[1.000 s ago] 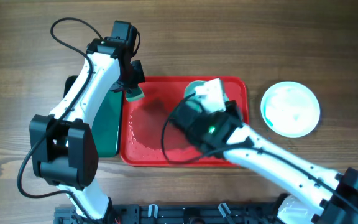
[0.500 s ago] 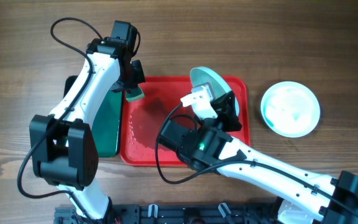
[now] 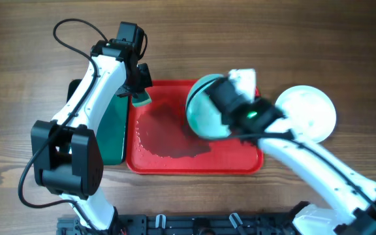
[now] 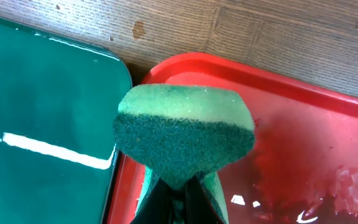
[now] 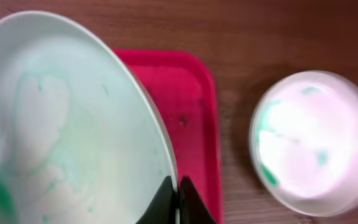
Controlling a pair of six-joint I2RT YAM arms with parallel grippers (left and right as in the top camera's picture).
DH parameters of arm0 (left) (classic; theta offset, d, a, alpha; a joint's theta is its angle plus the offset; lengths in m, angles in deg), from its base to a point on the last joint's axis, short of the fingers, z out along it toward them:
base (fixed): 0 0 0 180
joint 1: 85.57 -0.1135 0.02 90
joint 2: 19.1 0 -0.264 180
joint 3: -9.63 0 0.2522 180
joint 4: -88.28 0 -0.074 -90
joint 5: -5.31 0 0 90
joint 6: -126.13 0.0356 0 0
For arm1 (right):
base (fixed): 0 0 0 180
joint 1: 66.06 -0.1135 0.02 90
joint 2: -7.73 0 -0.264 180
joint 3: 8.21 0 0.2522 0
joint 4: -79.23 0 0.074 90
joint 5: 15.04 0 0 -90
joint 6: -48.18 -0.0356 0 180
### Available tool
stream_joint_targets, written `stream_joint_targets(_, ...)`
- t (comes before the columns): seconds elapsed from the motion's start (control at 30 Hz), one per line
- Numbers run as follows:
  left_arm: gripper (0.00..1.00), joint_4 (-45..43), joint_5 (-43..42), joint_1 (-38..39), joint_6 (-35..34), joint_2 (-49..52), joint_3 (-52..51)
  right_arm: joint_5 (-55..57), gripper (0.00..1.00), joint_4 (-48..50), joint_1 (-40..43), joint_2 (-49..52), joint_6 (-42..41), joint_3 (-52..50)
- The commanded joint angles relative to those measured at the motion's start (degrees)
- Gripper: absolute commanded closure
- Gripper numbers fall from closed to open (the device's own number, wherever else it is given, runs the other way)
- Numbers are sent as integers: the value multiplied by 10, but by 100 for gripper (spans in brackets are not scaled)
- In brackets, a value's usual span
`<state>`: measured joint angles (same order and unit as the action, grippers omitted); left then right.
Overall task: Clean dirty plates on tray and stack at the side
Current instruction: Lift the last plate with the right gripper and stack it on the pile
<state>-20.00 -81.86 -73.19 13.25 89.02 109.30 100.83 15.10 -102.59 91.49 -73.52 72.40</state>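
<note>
I will move my right gripper to the right in the overhead view and down and let go on top of it, since the second plate (image 3: 305,113) (image 5: 316,143) already lies beside the tray.
My right gripper (image 3: 226,104) is shut on the rim of a pale mint plate (image 3: 204,116) and holds it lifted and tilted over the right half of the red tray (image 3: 168,160). In the right wrist view the fingers (image 5: 178,198) pinch that plate (image 5: 61,124), whose face has teal smears. A second plate (image 3: 309,114) lies on the table right of the tray, also teal-smeared (image 5: 306,140). My left gripper (image 3: 139,91) is shut on a green sponge (image 4: 185,134) over the tray's far left corner (image 4: 291,87). A third plate is not visible.
A dark green tray (image 3: 115,127) lies against the red tray's left side and also shows in the left wrist view (image 4: 42,124). Wet patches and foam lie on the red tray's floor (image 3: 152,147). Bare wooden table surrounds both trays.
My right arm has turned the plate, which now shows its smeared upper face to the overhead camera. My left arm and the sponge have not moved.
</note>
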Motion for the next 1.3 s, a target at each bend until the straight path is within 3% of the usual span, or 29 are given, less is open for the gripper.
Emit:
stream_joint_targets(0.0, 96, 0, -9, 2, -5, 3, 10, -214, 96, 18, 123, -31, 80, 2)
stream_joint_targets(0.2, 96, 0, -9, 2, -1, 3, 10, -299, 96, 20, 321, -31, 107, -26)
stream_joint_targets(0.47, 96, 0, -9, 2, 1, 3, 10, -311, 96, 62, 575, -31, 121, -143)
stream_joint_targets(0.67, 96, 0, -9, 2, 1, 3, 10, -307, 96, 78, 660, -31, 122, -171)
stream_joint_targets(0.8, 96, 0, -9, 2, 1, 3, 10, -283, 96, 76, 663, -31, 120, -171)
stream_joint_targets(0.83, 96, 0, -9, 2, 1, 3, 10, -280, 93, 77, 663, -31, 120, -171)
stream_joint_targets(0.9, 96, 0, -9, 1, 1, 3, 10, -299, 53, 84, 663, -31, 122, -171)
stream_joint_targets(0.93, 96, 0, -9, 1, 1, 3, 10, -317, 46, 88, 663, -31, 122, -171)
stream_joint_targets(1.07, 96, 19, -8, -4, 19, -3, 25, -422, 30, 99, 646, -31, 183, -165)
stream_joint_targets(1.27, 96, 133, 11, -37, 31, -44, 79, -438, 27, 70, 523, -39, 214, -110)
